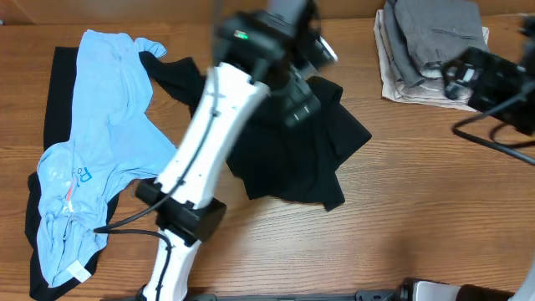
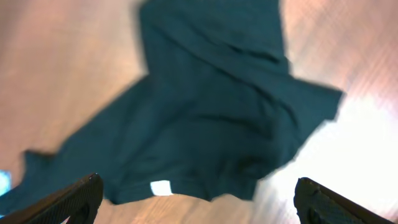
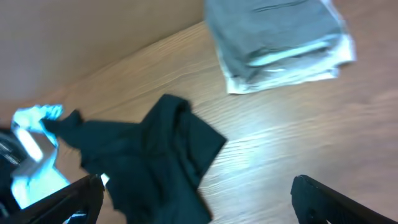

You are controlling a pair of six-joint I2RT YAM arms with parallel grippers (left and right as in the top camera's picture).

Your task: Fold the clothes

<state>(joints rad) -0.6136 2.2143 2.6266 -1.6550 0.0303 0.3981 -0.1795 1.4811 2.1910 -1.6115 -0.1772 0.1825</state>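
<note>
The black garment's pointed near corner [image 1: 333,201] [image 2: 331,104] is below my left gripper and closer to my base, so my gripper will move down and back onto it next.
A crumpled black garment [image 1: 301,159] lies in the middle of the wooden table. My left gripper [image 1: 299,84] hovers above its far part, open and empty. In the left wrist view [image 2: 199,202] the garment [image 2: 211,106] spreads below the open fingers, with a white tag [image 2: 161,186] at its near edge. My right gripper [image 1: 468,75] is at the far right, open and empty, above the table. Its wrist view [image 3: 199,202] shows the black garment [image 3: 155,155] to the lower left. A light blue shirt [image 1: 100,142] lies at the left.
A folded stack of grey and white clothes [image 1: 426,46] sits at the back right, also in the right wrist view [image 3: 280,43]. Another black garment [image 1: 58,84] lies under the blue shirt. The left arm [image 1: 201,159] crosses the table's middle. Bare wood [image 1: 418,217] lies at front right.
</note>
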